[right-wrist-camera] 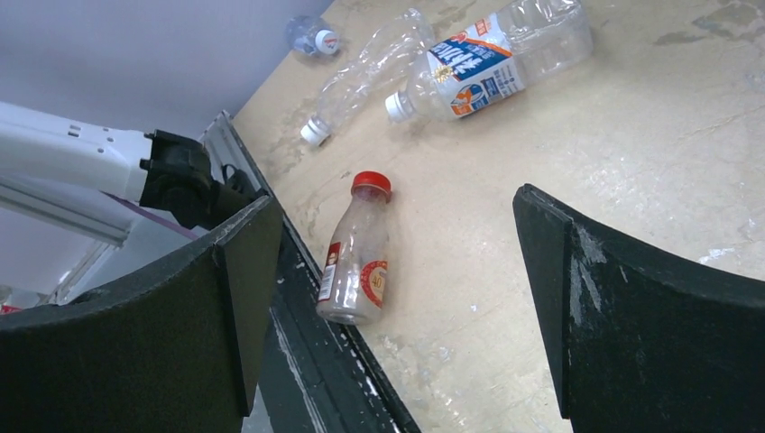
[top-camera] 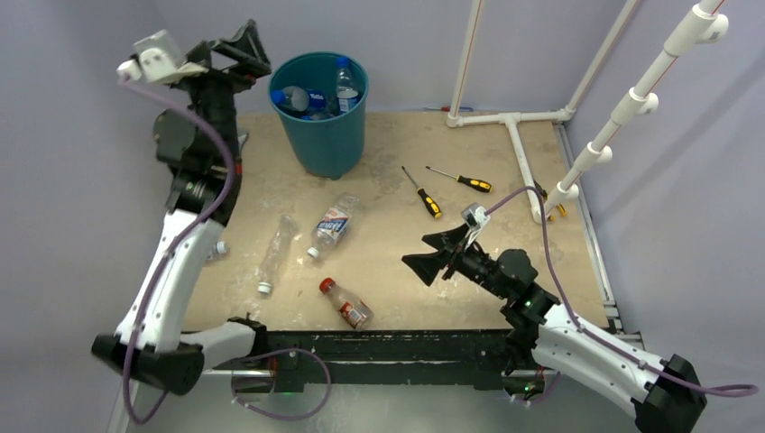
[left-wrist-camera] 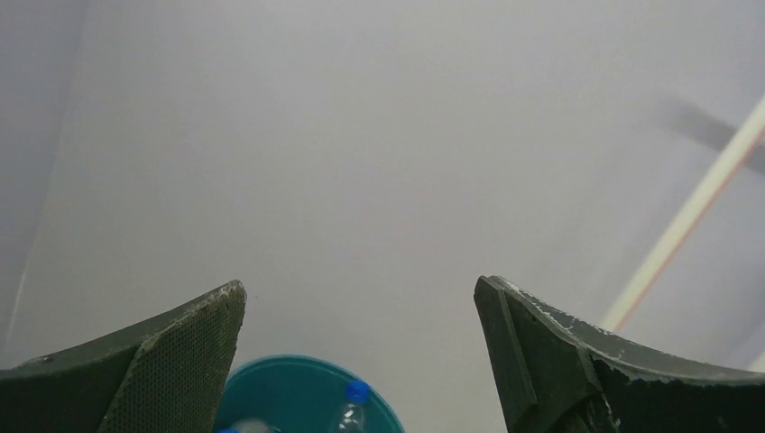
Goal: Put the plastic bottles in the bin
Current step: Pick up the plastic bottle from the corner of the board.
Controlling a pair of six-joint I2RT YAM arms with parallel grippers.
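Note:
My right gripper goes down and to the left in the top view next, over the red-capped bottle's labelled body, which lies free beside the black bar.
The teal bin stands at the back of the table with several plastic bottles inside. It also shows in the left wrist view, with a blue-capped bottle in it. My left gripper is open and empty, raised beside the bin's left rim. On the table lie a blue-labelled bottle, a clear crushed bottle, a red-capped bottle and a small bottle by the left arm. My right gripper is open and empty, right of the red-capped bottle.
Two yellow-and-black screwdrivers lie right of the bin. A white pipe frame stands at the back right. The black front rail runs just below the red-capped bottle.

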